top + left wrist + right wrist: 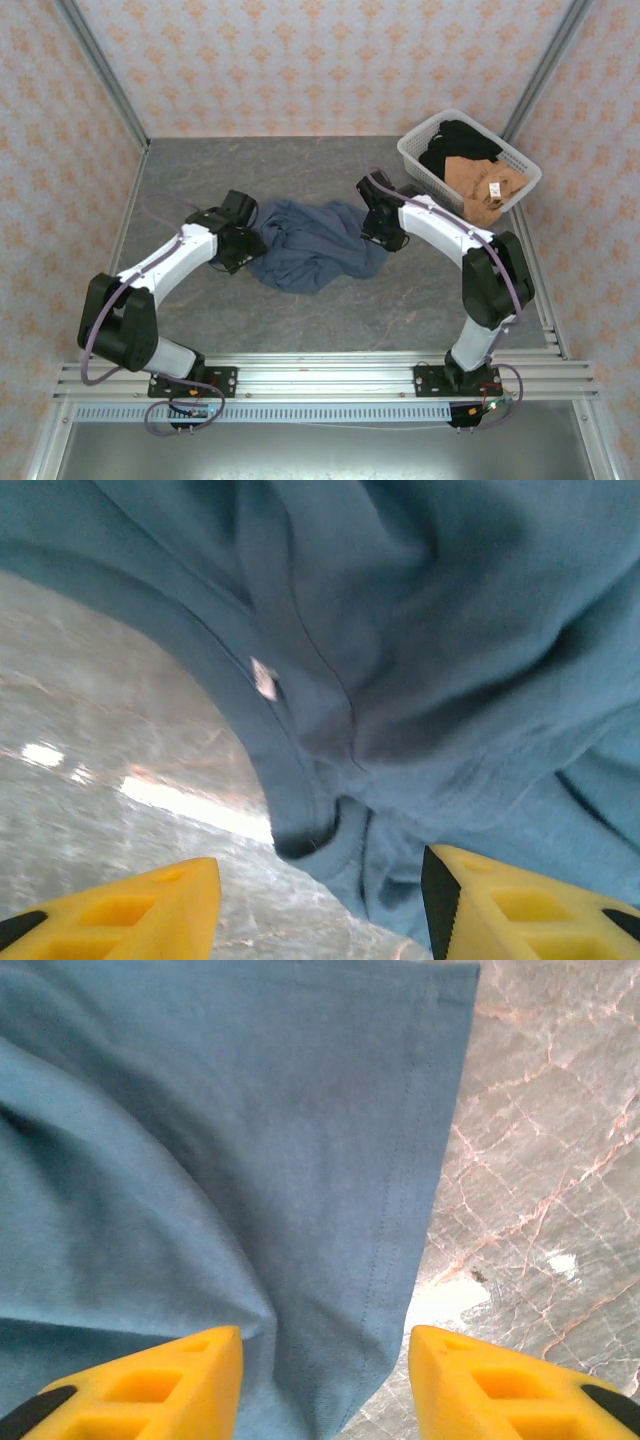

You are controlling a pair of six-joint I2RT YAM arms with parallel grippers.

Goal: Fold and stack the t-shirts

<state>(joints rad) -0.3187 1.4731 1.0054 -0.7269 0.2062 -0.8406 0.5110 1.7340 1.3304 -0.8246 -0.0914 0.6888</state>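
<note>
The bunched fold [274, 241] [415, 745] lies below my left gripper, at the shirt's left end. I will next move my left gripper down toward that end and lower its open fingers around the raised cloth.
A slate-blue t-shirt [315, 245] lies crumpled on the grey marble table [400, 300] between my two arms. My left gripper [246, 244] is at the shirt's left edge, my right gripper [378, 226] at its right edge. In the left wrist view the yellow fingers [130, 910] of the left gripper [320, 920] stand apart, with the shirt's collar [320, 830] loose between them. The right gripper [325, 1390] is also open, and the shirt's stitched hem [390, 1260] lies slack between its fingertips [510, 1390]. A tan-brown t-shirt [478, 180] with a white tag and a black t-shirt [460, 140] lie in the basket.
A white lattice basket [420, 165] stands at the table's back right corner. Patterned walls close in the table on three sides. A metal rail [320, 375] with the arm bases runs along the near edge. Bare marble shows in front of the blue shirt.
</note>
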